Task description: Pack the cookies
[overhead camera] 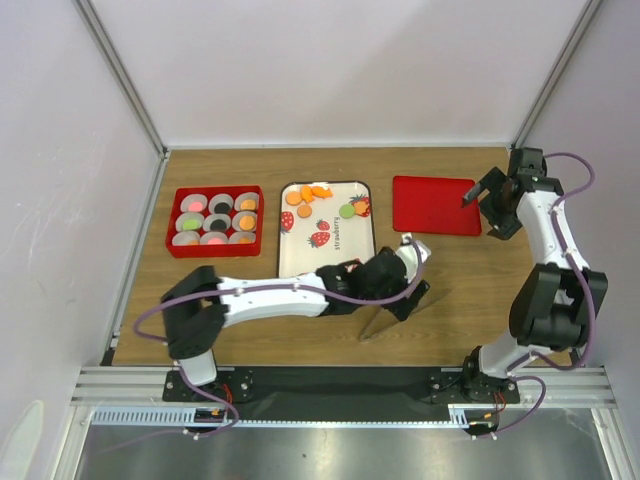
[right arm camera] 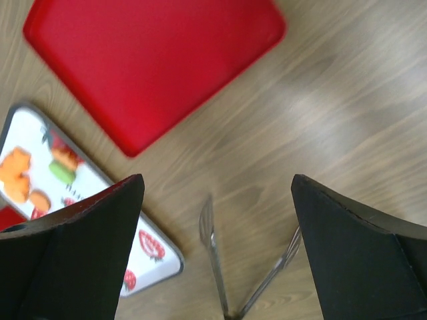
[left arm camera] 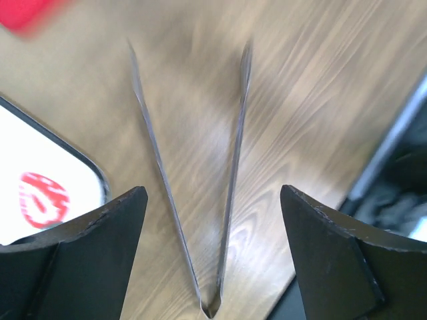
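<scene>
The robot should next lower its right gripper's open fingers on both sides of the red lid's edge (overhead camera: 479, 213) farthest from the tray (overhead camera: 330, 262), as that edge is below and the bare wood leaves room beside it.
Several orange cookies (overhead camera: 305, 196) and a green one lie at the far end of the white strawberry tray (overhead camera: 330, 262); the right wrist view shows these cookies (right arm camera: 17, 175) at its left edge. Cookies also fill the cups of the red box (overhead camera: 172, 226). Metal tongs (overhead camera: 378, 322) lie on the wood beside the tray's near right corner. My left gripper (overhead camera: 418, 272) hovers over them, open. In the left wrist view the tongs (left arm camera: 230, 187) spread in a V between my fingers (left arm camera: 113, 227), touching neither. My right gripper (overhead camera: 495, 205) is open over the right edge of the red lid (overhead camera: 437, 205).
The red lid (right arm camera: 153, 60) lies flat to the right of the tray (right arm camera: 80, 200). The tongs (right arm camera: 217, 267) show low in the right wrist view. White walls close the table on three sides. The table's near edge and a dark rail run just in front of the tongs' hinge.
</scene>
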